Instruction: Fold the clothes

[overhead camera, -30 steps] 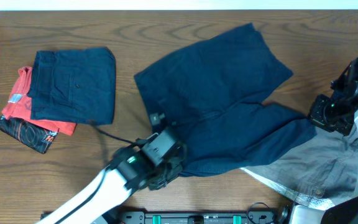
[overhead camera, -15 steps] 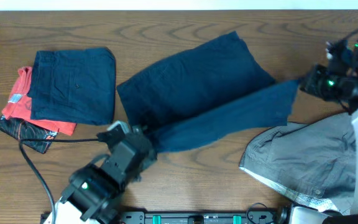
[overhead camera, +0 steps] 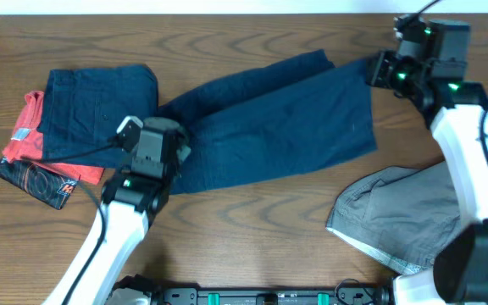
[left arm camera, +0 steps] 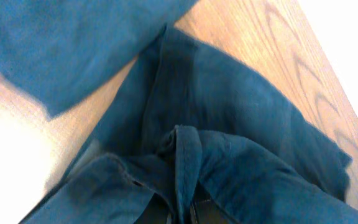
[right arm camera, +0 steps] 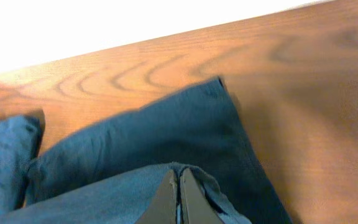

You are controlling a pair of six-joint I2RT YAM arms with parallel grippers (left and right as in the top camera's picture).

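Note:
My left gripper moves outward and down next and releases the pinched fold on the lower layer's far piece [overhead camera: 185, 103] [left arm camera: 207, 84], which lies uncovered outward of and below it.
Navy blue shorts [overhead camera: 269, 119] lie folded lengthwise across the table's middle, running from lower left to upper right. My left gripper [overhead camera: 176, 151] is shut on their waistband end at the left; the wrist view shows a bunched fold [left arm camera: 185, 168] pinched between the fingers [left arm camera: 182, 214]. My right gripper [overhead camera: 378, 69] is shut on the leg hem at the upper right, and the wrist view shows its fingers [right arm camera: 178, 186] closed on the cloth edge [right arm camera: 142, 143], held a little above the lower layer.
A folded navy garment [overhead camera: 100, 114] lies on a red and black one [overhead camera: 36, 161] at the left. Grey shorts [overhead camera: 422, 216] lie crumpled at the lower right. A black rail [overhead camera: 269, 296] runs along the front edge.
Both grippers carried the near half of the shorts away from the front edge and over the far half. The left gripper moved up and left, the right moved up and left to the far edge.

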